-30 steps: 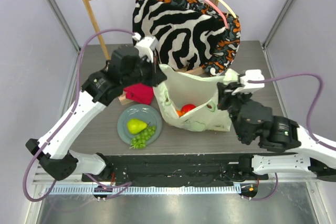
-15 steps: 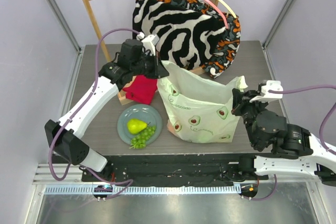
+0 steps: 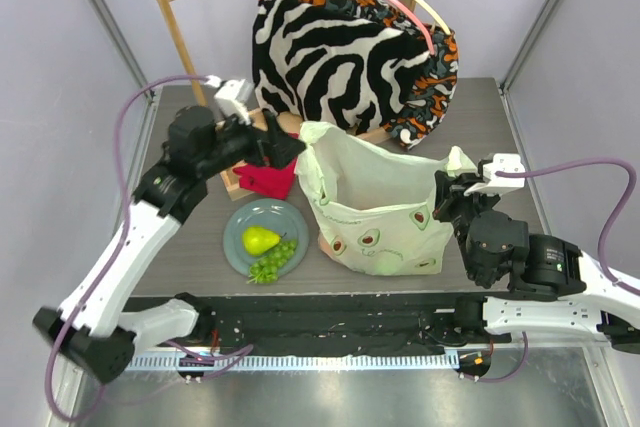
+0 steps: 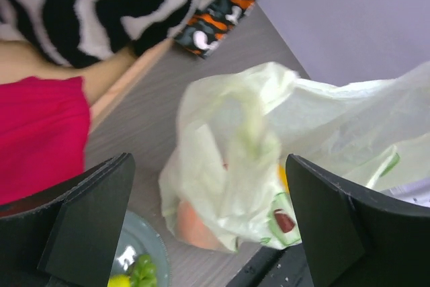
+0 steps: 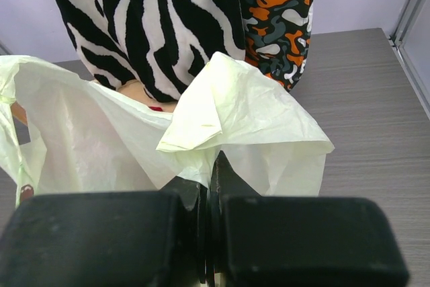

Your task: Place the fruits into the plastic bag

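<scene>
The green pear (image 3: 260,240) lies below and back from my left gripper, still outside the bag (image 3: 378,202). My left gripper draws back next and lowers its open fingers around it.
The pale-green plastic bag (image 3: 378,202) stands slumped at the table's middle, and an orange fruit (image 4: 193,223) shows through its lower wall. A green pear (image 3: 260,240) and a grape bunch (image 3: 276,261) lie on the grey-green plate (image 3: 237,224) to the bag's left. My left gripper (image 3: 283,150) hangs open just left of the bag's left handle (image 4: 252,126), touching nothing. In its wrist view the bag sits between the wide-apart fingers (image 4: 87,223). My right gripper (image 5: 211,169) is shut on the bag's right handle (image 5: 235,109).
A red cloth (image 3: 268,179) lies beside the wooden rack (image 3: 185,42). Zebra-striped fabric (image 3: 335,52) and an orange-patterned cloth (image 3: 435,67) hang on hangers behind the bag. Metal frame posts stand at both table sides.
My left gripper has opened, let go of the bag's left handle and drawn back to the left. The bag's mouth has sagged. The right gripper still holds its handle.
</scene>
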Robot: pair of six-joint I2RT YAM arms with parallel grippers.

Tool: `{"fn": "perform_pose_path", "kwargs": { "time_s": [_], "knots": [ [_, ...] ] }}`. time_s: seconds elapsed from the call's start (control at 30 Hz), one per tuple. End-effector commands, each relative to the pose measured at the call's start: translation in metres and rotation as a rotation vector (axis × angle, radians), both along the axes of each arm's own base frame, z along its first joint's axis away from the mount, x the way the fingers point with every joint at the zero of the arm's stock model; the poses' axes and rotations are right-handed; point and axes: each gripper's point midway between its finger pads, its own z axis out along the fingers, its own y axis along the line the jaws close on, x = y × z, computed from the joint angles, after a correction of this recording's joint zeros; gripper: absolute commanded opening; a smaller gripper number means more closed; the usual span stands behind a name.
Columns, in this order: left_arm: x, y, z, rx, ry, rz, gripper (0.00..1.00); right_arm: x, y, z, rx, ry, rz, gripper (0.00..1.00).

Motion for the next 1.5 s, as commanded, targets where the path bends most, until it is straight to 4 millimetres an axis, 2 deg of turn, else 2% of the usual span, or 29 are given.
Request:
{"fn": "perform_pose_path", "kwargs": {
  "time_s": [0.0,0.03,0.13,0.17,0.2,0.27,0.3,0.37,0.4,0.5,0.57,0.6,0.67,0.7,0.73,0.83,0.87,0.9,0.97,1.27,1.47],
  "knots": [
    [0.005,0.056,0.018,-0.041,-0.115,0.226,1.00,0.001,-0.003,0.009,0.062,-0.009,-0.025,0.01],
    [-0.001,0.069,0.021,-0.053,-0.120,0.274,1.00,0.001,-0.002,0.009,0.059,-0.008,-0.022,0.01],
    [0.008,0.111,-0.008,-0.035,-0.029,0.454,1.00,0.001,-0.001,0.010,0.059,-0.008,-0.016,0.01],
    [0.011,0.121,-0.034,-0.048,0.054,0.506,1.00,0.001,-0.001,0.010,0.061,-0.007,-0.015,0.01],
    [0.016,0.141,-0.048,-0.072,0.108,0.572,1.00,0.001,0.001,0.010,0.061,-0.007,-0.012,0.01],
    [0.017,0.155,-0.075,-0.147,0.222,0.627,1.00,0.001,0.003,0.009,0.060,-0.005,-0.006,0.01],
    [0.017,0.171,-0.101,-0.167,0.283,0.677,1.00,0.000,0.003,0.009,0.064,-0.005,-0.003,0.01],
    [0.013,0.181,-0.117,-0.230,0.335,0.705,1.00,0.000,0.004,0.009,0.064,-0.004,0.002,0.01],
    [0.010,0.181,-0.135,-0.229,0.366,0.711,1.00,0.000,0.004,0.009,0.066,-0.004,0.000,0.01],
    [0.002,0.179,-0.148,-0.228,0.397,0.707,1.00,0.001,0.005,0.007,0.057,-0.003,-0.003,0.01],
    [-0.006,0.181,-0.164,-0.203,0.431,0.724,1.00,0.001,0.007,0.007,0.058,-0.003,-0.003,0.01],
    [-0.013,0.182,-0.170,-0.189,0.436,0.732,1.00,0.001,0.007,0.006,0.055,-0.002,-0.005,0.01],
    [-0.027,0.184,-0.194,-0.160,0.490,0.747,0.99,0.001,0.009,0.005,0.057,-0.001,-0.002,0.01],
    [-0.032,0.183,-0.195,-0.163,0.484,0.745,0.99,0.002,0.010,0.003,0.053,0.000,-0.003,0.01],
    [-0.040,0.181,-0.211,-0.155,0.522,0.743,0.97,0.002,0.011,0.003,0.049,0.000,-0.005,0.01],
    [-0.052,0.175,-0.224,-0.153,0.545,0.729,0.94,0.003,0.015,0.002,0.039,0.002,-0.005,0.01],
    [-0.058,0.170,-0.236,-0.140,0.572,0.716,0.94,0.003,0.016,0.001,0.038,0.002,-0.002,0.01],
    [-0.059,0.170,-0.239,-0.138,0.575,0.726,0.93,0.004,0.018,0.000,0.032,0.004,0.001,0.01],
    [-0.064,0.157,-0.244,-0.105,0.584,0.683,0.92,0.004,0.021,0.000,0.032,0.005,0.004,0.01],
    [-0.069,0.146,-0.263,-0.072,0.629,0.656,0.91,0.003,0.019,-0.001,0.050,0.004,0.016,0.01],
    [-0.069,0.138,-0.275,-0.085,0.661,0.627,0.87,0.002,0.015,0.000,0.065,0.001,0.012,0.01]
  ]
}}
